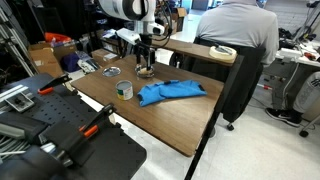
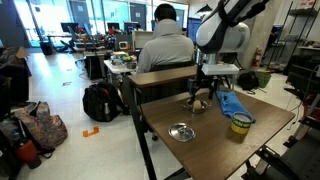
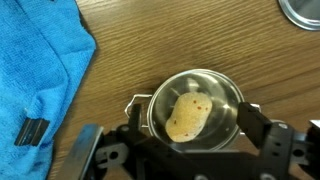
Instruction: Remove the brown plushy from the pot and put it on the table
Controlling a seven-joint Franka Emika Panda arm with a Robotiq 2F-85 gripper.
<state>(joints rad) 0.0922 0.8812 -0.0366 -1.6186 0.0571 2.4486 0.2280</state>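
The gripper moves down into the pot (image 3: 227,97) next and closes on the plushy's near edge (image 3: 183,132). The brown plushy lies below the gripper, between its open fingers.
In the wrist view the small silver pot (image 3: 227,97) stands on the wood-grain table (image 3: 170,40). The brown plushy (image 3: 187,118), a tan lump with small red dots, lies inside it. My gripper (image 3: 190,140) is open, directly above the pot, with one finger on each side of its rim. In both exterior views the gripper (image 1: 146,62) (image 2: 202,95) hangs low over the pot (image 1: 146,72) (image 2: 201,104) near the table's far edge; the tan plushy can be seen inside the pot.
A blue cloth (image 3: 35,70) (image 1: 170,92) (image 2: 232,103) lies beside the pot. A greenish-white can (image 1: 124,90) (image 2: 240,123) and a flat silvery disc (image 1: 111,70) (image 2: 182,131) (image 3: 302,12) are also on the table. A seated person (image 1: 235,35) is behind the higher desk.
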